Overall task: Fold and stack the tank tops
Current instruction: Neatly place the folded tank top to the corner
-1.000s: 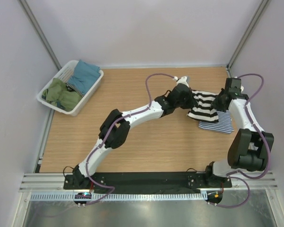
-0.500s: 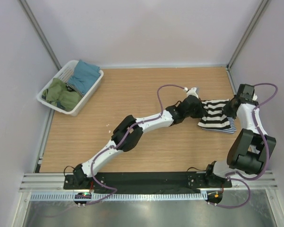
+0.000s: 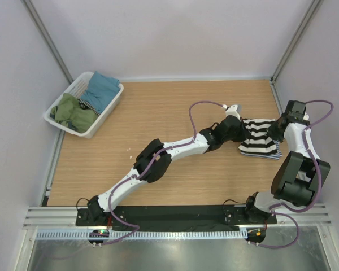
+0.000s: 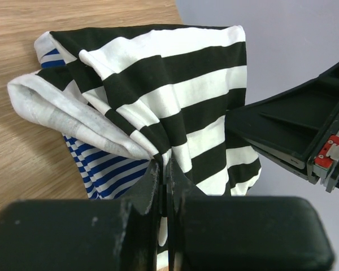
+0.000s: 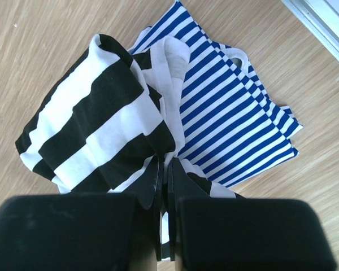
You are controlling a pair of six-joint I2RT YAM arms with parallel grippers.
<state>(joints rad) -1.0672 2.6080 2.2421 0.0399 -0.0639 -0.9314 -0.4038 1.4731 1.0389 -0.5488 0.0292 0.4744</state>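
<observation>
I need to move my right gripper toward the right in its wrist view, where the navy stripes are still uncovered, and release the black-and-white edge over them.
The broad black-and-white striped tank top lies folded on top of the thin navy-and-white striped tank top at the table's right side. My left gripper is shut on the black-and-white top's left edge. My right gripper is shut on its right edge. The navy-striped top shows under it in the left wrist view and spread flat in the right wrist view.
A white slatted basket with green and teal clothes stands at the far left. The right wall frame runs close behind the right arm. Bare wooden table spreads left of the stack.
Both grippers have carried the black-and-white top rightwards and down onto the navy-striped top. The left arm has stretched further right and the right gripper has drawn back towards the wall.
</observation>
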